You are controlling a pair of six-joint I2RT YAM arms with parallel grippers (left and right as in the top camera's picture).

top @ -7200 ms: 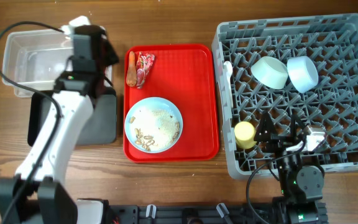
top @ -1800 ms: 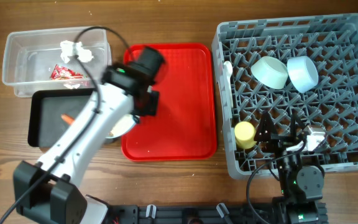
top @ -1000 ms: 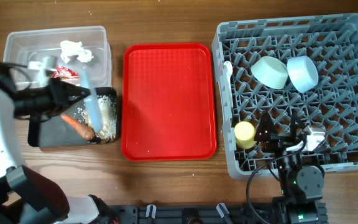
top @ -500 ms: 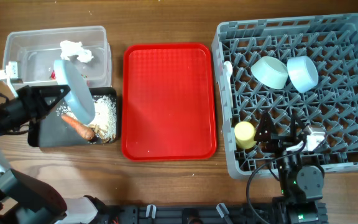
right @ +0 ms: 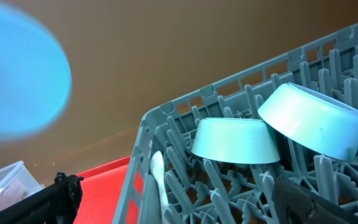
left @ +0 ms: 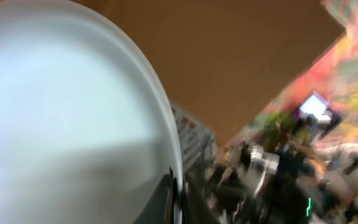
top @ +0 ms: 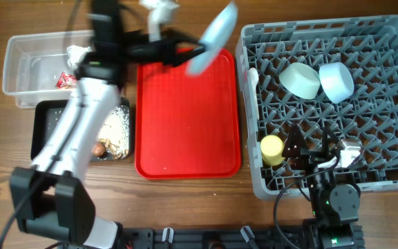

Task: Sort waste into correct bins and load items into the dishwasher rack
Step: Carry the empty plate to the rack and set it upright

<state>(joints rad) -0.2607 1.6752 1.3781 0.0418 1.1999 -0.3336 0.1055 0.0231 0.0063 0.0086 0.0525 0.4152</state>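
The slots beside the pale green dish are empty, so my left gripper should go down to the right in the overhead view next and let go of the plate there.
My left gripper (top: 193,50) is shut on the rim of the light blue plate (top: 211,36). It holds the plate tilted in the air over the red tray's far right corner, close to the grey rack (top: 392,187). In the left wrist view the plate (left: 67,118) fills the left side, with the fingers (left: 166,196) clamped on its edge. The rack holds the pale green dish (top: 300,79), blue bowl (top: 336,81), yellow cup (top: 272,149) and white spoon (top: 253,77). My right gripper (top: 320,155) rests open at the rack's front. Tissue (top: 78,54) and red wrapper (top: 64,81) lie in the clear tub (top: 26,55). Crumbs (top: 116,128) and carrot (top: 99,147) lie in the black tray (top: 43,131).
The red tray (top: 188,117) lies bare between the bins and the rack. The right wrist view shows the dish (right: 235,140), the bowl (right: 312,121), the spoon (right: 158,174) and the blurred plate (right: 17,81) high at the left.
My left arm has swung up and right from the black tray, carrying the plate to above the red tray's far edge. The right arm has not moved.
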